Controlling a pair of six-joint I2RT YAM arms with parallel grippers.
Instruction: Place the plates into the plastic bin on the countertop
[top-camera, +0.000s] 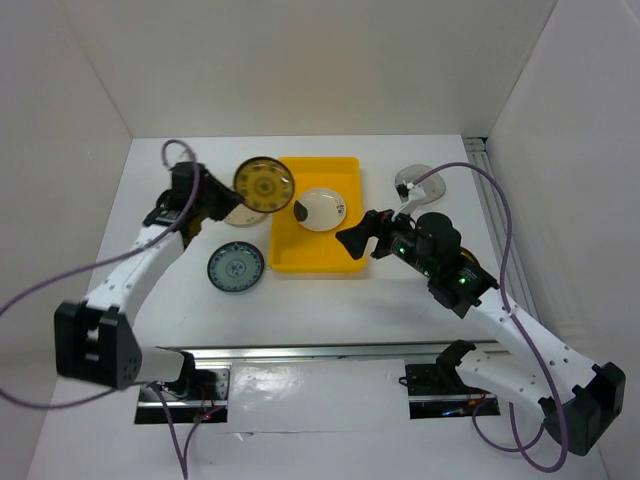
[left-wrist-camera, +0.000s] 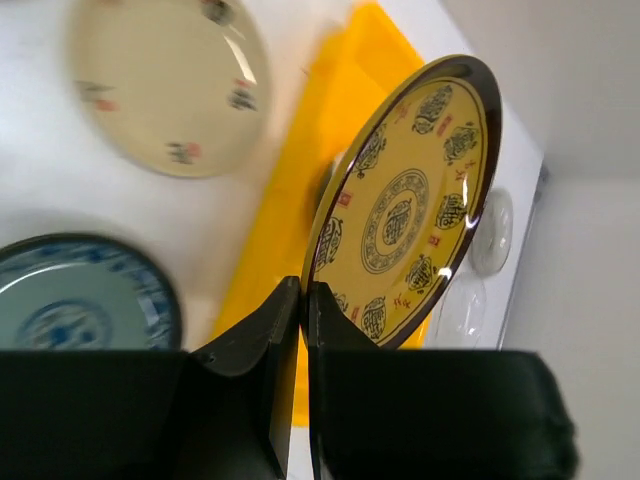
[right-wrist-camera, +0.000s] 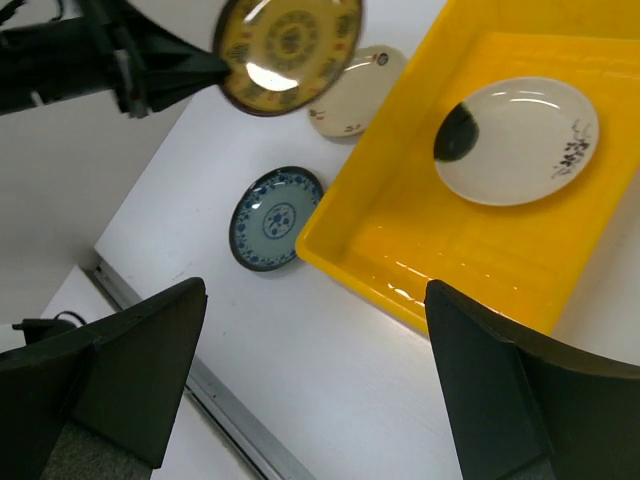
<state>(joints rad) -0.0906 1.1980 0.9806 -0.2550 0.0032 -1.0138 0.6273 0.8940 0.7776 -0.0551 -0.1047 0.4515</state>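
Note:
The brown-gold plate (top-camera: 264, 185) must go into the bin, so my left gripper needs to move over the bin first, then down toward the cream plate inside.
My left gripper (top-camera: 236, 192) is shut on the rim of a brown-gold plate (top-camera: 264, 185) and holds it tilted in the air by the left edge of the yellow plastic bin (top-camera: 300, 255). In the left wrist view the fingers (left-wrist-camera: 303, 300) pinch that plate (left-wrist-camera: 405, 205). A cream plate with a dark blotch (top-camera: 320, 209) lies in the bin. A cream patterned plate (left-wrist-camera: 165, 80) and a blue-green plate (top-camera: 236, 268) lie on the countertop left of the bin. My right gripper (top-camera: 362, 238) is open and empty at the bin's front right corner (right-wrist-camera: 400, 290).
Clear glass plates (top-camera: 415, 180) lie on the countertop right of the bin, also in the left wrist view (left-wrist-camera: 492, 230). The metal rail (right-wrist-camera: 170, 330) runs along the front edge. White walls stand on three sides.

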